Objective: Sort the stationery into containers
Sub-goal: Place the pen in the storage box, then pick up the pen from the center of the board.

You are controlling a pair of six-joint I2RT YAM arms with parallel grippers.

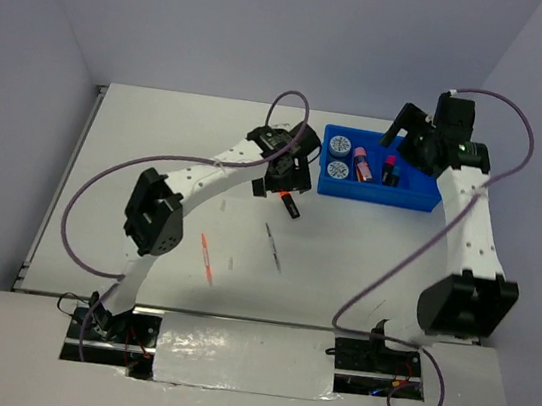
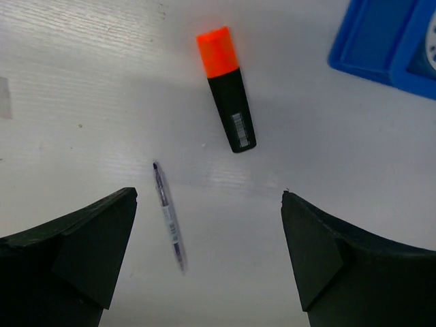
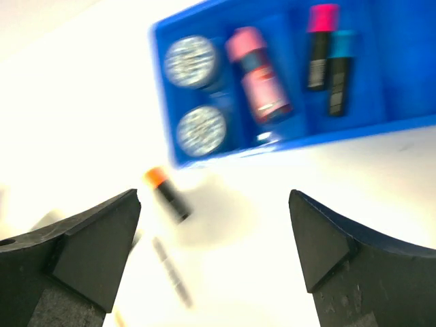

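I should next lower my left gripper onto the highlighter's black body behind the orange cap [image 1: 291, 206] [image 2: 231, 105]. Then I should straddle the highlighter's sides, because it lies lengthwise in line with the gap between my gripper's fingers.
The blue tray [image 1: 377, 200] lies at the back right. It holds two tape discs [image 3: 190, 61] [image 3: 201, 129], a pink cylinder [image 3: 257, 82], and a pink-capped [image 3: 319, 44] and a blue-capped highlighter [image 3: 340, 68]. My right gripper [image 1: 408, 142] [image 3: 214, 197] hovers open and empty above the tray's right end. An orange-capped highlighter [image 2: 228, 102] [image 1: 289, 204] lies on the table left of the tray. My left gripper [image 1: 282, 182] [image 2: 208, 197] hangs open just above it, holding nothing. A grey pen [image 2: 169, 216] [image 1: 273, 247] and an orange pen [image 1: 206, 259] lie nearer the arms.
The tray's corner [image 2: 381, 41] shows at the upper right of the left wrist view. The white table ends at grey walls to the back and sides. Purple cables loop above both arms.
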